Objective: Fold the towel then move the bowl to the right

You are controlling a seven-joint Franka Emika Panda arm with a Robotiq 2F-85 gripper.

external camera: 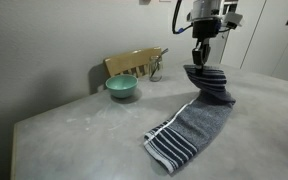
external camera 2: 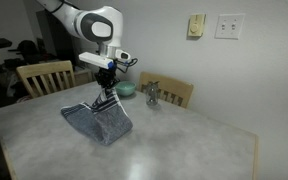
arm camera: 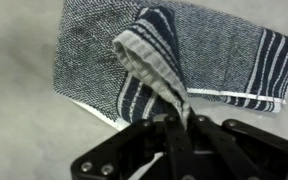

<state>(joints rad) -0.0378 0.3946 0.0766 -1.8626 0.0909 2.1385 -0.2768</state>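
My gripper should carry the lifted end of the towel across and down next. It will release it over the uncovered striped end [external camera: 171,147] [arm camera: 274,70], which is below my gripper, toward the right in the wrist view.
The grey towel [external camera: 199,118] with navy and white stripes lies on the table, one striped end lifted off it. My gripper [external camera: 200,57] is shut on that lifted end and holds it above the rest of the cloth. In the wrist view the pinched end [arm camera: 149,62] hangs from my gripper [arm camera: 176,122] over the flat part of the towel. The towel also shows in an exterior view [external camera 2: 101,118] under my gripper [external camera 2: 106,88]. The mint-green bowl [external camera: 122,88] sits on the table away from the towel, partly hidden behind my arm in an exterior view [external camera 2: 128,90].
A tan wooden chair back [external camera: 134,63] stands behind the bowl at the table edge, with a small metal object [external camera: 157,70] beside it. Another wooden chair [external camera 2: 44,76] stands at the table's end. The grey table [external camera 2: 184,140] stretches out past the towel.
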